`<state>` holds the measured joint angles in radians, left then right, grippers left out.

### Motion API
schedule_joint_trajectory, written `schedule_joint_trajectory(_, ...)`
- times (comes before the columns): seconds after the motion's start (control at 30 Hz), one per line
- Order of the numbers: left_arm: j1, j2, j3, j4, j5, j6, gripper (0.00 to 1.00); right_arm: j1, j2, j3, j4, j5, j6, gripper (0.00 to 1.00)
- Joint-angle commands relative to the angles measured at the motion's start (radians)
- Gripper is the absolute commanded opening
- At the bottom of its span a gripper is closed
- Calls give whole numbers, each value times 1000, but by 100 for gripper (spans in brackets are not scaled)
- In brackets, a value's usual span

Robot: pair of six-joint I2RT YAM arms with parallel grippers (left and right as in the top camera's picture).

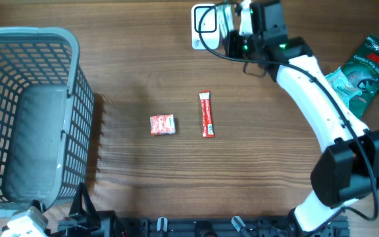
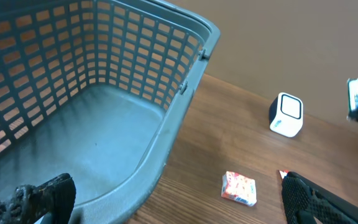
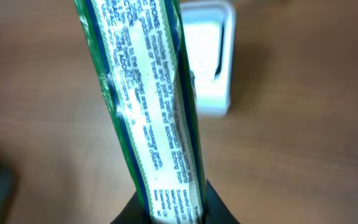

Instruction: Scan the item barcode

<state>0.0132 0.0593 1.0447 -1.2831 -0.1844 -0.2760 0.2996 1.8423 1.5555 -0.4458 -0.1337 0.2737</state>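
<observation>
I should use my right gripper to pass the item's side by the scanner over the scanner, before my right gripper swings across and down to the far end of the green packages.
My right gripper (image 1: 231, 27) is shut on a green and white printed item (image 3: 156, 106), which stands upright between its jaws (image 3: 174, 211). The item's printed face is just in front of the white barcode scanner (image 3: 211, 61), which stands at the far edge of the table (image 1: 202, 27). In the left wrist view the held item (image 2: 357, 96) shows to the right of the scanner (image 2: 286, 114). My left gripper (image 2: 179, 205) is open and holds nothing, high at the near left beside the basket.
A grey mesh basket (image 1: 71, 46) fills the left side. A small red and white packet (image 1: 162, 124) and a red stick sachet (image 1: 206, 114) lie mid-table. Green packages (image 1: 364, 66) lie at the right edge.
</observation>
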Motion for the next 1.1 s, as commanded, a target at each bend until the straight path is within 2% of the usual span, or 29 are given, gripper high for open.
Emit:
schedule_joint_trajectory(0.0,-5,-7,1,3,5,-1,99,-2,143,11,152,132,61,5)
schedule_joint_trajectory(0.1,-5,-7,1,3,5,-1,100,1,276,68,264,66,125,4)
schedule_joint_trajectory(0.2,-5,-7,1,3,5,-1,100,6,350,136,299,31,147,5)
schedule_joint_trajectory(0.43,-5,-7,1,3,5,-1,100,42,393,219,325,32,149,4)
schedule_joint_trajectory(0.53,-5,-7,1,3,5,-1,100,32,389,226,293,72,185,4)
schedule_joint_trajectory(0.6,-5,-7,1,3,5,-1,100,5,381,256,174,155,234,4)
schedule_joint_trajectory(0.83,-5,-7,1,3,5,-1,100,-267,337,276,-237,226,247,5)
schedule_joint_trajectory(1.03,-5,-7,1,3,5,-1,100,-548,344,217,-264,269,171,5)
schedule_joint_trajectory(1.07,-5,-7,1,3,5,-1,100,-578,344,217,-262,268,172,13)
